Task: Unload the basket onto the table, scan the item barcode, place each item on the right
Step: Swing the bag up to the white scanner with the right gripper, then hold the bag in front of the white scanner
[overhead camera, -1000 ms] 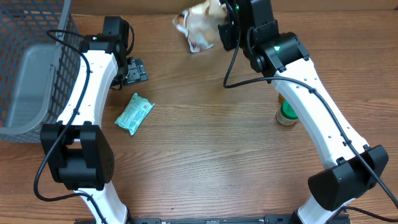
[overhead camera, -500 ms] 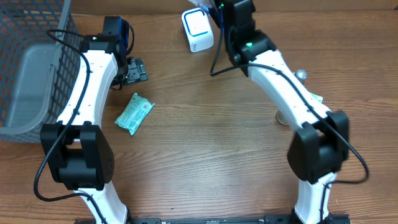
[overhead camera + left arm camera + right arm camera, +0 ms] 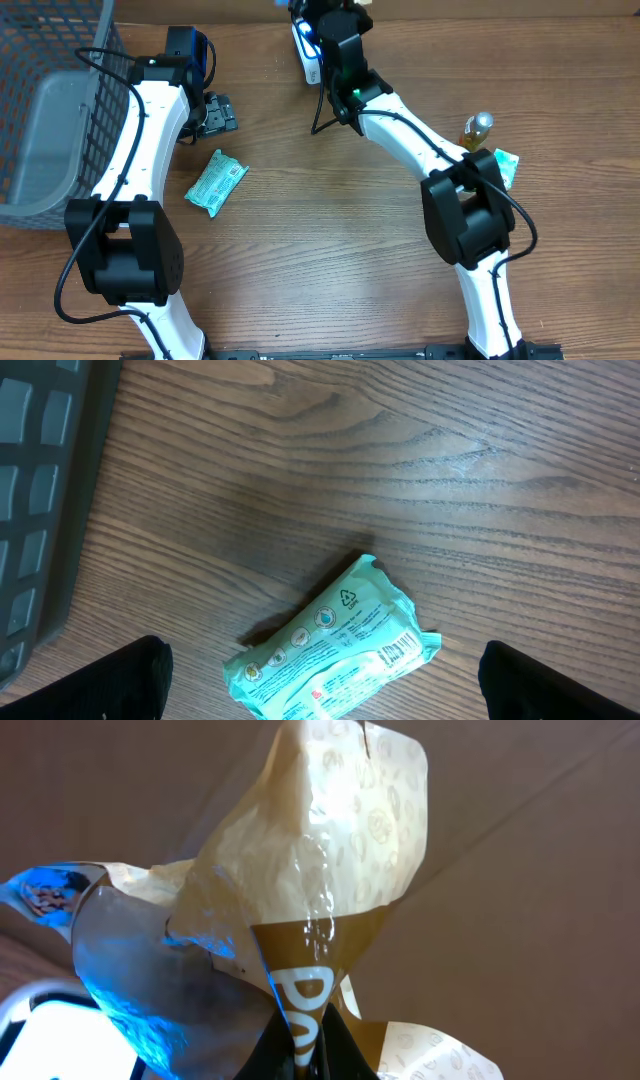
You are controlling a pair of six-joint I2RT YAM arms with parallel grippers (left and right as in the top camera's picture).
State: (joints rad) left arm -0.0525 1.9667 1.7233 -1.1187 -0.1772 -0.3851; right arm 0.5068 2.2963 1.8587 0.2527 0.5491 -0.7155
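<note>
The right gripper needs to bring the bag [image 3: 330, 870] back, lower it and let it go, because the clear wood in front of the scanner is below the gripper and back from it.
The item is a crinkly cream and brown snack bag [image 3: 330, 870]. My right gripper [image 3: 310, 1042] is shut on its lower edge and holds it up in front of a brown wall. Blue light falls on the bag's left side, above the white scanner [image 3: 50, 1040]. From overhead, the scanner [image 3: 306, 48] stands at the table's back edge, and the right arm [image 3: 345, 60] reaches over it; the bag is almost out of frame. My left gripper [image 3: 330, 705] hangs open over a green packet [image 3: 335, 645], touching nothing.
A grey mesh basket [image 3: 50, 110] fills the far left. The green packet [image 3: 216, 182] lies on the wood in front of the left gripper [image 3: 214, 112]. A small bottle [image 3: 477, 130] and another green packet [image 3: 504, 165] sit at the right.
The right arm has swung left and toward the back edge, carrying the bag over the scanner and nearly out of the overhead view. The bottle at right is now uncovered. The left arm has not moved.
</note>
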